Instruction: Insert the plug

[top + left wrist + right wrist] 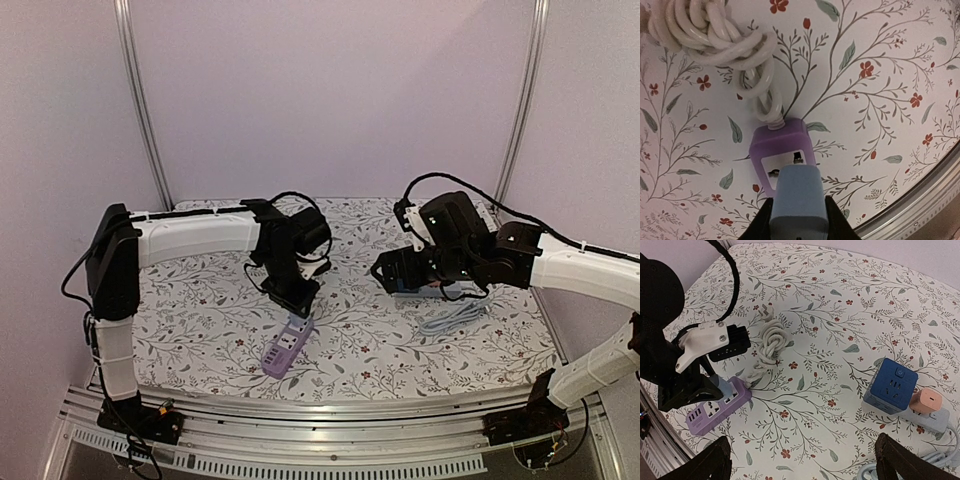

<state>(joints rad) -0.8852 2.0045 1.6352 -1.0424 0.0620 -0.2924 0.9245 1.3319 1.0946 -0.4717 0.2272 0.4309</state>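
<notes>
The white socket's dark slots are still uncovered, so my left gripper will next lower the plug into the socket by the cord (pixel 300 324) below it and release.
A light blue plug (pixel 798 197) is held between the black fingers of my left gripper (pixel 798 212), which is shut on it. It stands over the cord end of a purple power strip (pixel 781 146), covering part of a white socket face. Its prongs are hidden, so I cannot tell whether they are in the socket. In the top view the left gripper (pixel 292 292) is right above the purple power strip (pixel 283 350). My right gripper (pixel 800 460) hangs open over bare cloth, holding nothing, well to the right of the strip (pixel 715 407).
The strip's white cord (pixel 715 35) lies coiled just behind it. A blue cube socket (pixel 891 385) and a pink plug (pixel 926 401) in a grey strip (pixel 935 421) sit at the right, with a grey cable (pixel 450 320). The table's metal front rail (pixel 920 200) runs close by.
</notes>
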